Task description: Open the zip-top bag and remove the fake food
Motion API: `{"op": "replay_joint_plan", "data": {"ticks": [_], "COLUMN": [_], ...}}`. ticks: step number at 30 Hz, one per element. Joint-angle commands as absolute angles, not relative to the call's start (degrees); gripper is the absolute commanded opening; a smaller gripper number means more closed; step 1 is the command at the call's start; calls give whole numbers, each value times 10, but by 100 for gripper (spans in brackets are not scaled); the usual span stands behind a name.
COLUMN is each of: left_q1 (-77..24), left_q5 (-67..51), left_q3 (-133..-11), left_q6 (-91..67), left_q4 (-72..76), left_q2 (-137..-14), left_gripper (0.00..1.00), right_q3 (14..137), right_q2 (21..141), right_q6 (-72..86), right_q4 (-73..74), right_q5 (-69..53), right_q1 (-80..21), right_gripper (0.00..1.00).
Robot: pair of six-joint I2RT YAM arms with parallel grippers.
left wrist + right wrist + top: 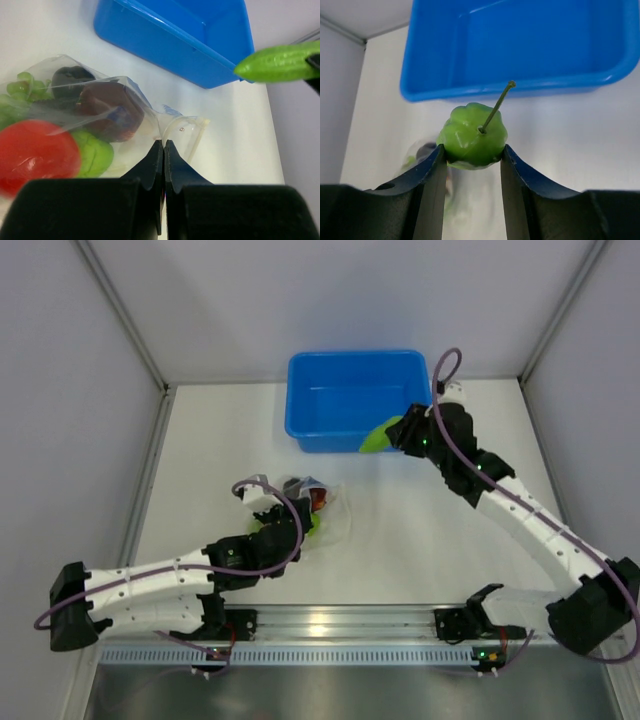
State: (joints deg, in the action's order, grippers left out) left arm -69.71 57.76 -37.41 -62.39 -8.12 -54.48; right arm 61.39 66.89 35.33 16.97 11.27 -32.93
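Observation:
I will next move my right gripper outward and down over the blue bin's bottom and let go of the green pod (472,135), because the bin's bottom is below and outward of my gripper.
The clear zip-top bag (322,506) lies mid-table with fake food inside: a red tomato (35,152), a dark maroon ball (107,110), green grapes (17,90) and a lime piece (95,155). My left gripper (164,145) is shut on the bag's edge (185,131); it also shows in the top view (290,525). My right gripper (472,157) is shut on the green pod (472,135), holding it in the air at the blue bin's near right corner in the top view (380,435). The pod also shows in the left wrist view (277,62).
The blue bin (357,400) stands at the back of the table and looks empty; it also shows in the right wrist view (520,45). White walls enclose the table on three sides. A metal rail (330,625) runs along the near edge.

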Motion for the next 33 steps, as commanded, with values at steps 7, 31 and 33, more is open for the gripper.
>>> {"op": "replay_joint_plan", "data": {"ticks": [7, 31, 33], "left_q1": [-683, -588, -587], "left_q5": [500, 414, 420], "left_q3": [-454, -437, -438], "left_q6": [-533, -664, -668], "left_q4": [-82, -14, -8], "left_q2": [-546, -580, -584], "left_gripper": [0, 0, 0], "right_q3": [809, 851, 790], "right_q2": [904, 869, 820], "right_q6": [216, 253, 284], "right_q4": [149, 238, 223], "right_q5": [146, -24, -101], "right_q1": [-210, -203, -215], "right_gripper": [27, 61, 56]}}
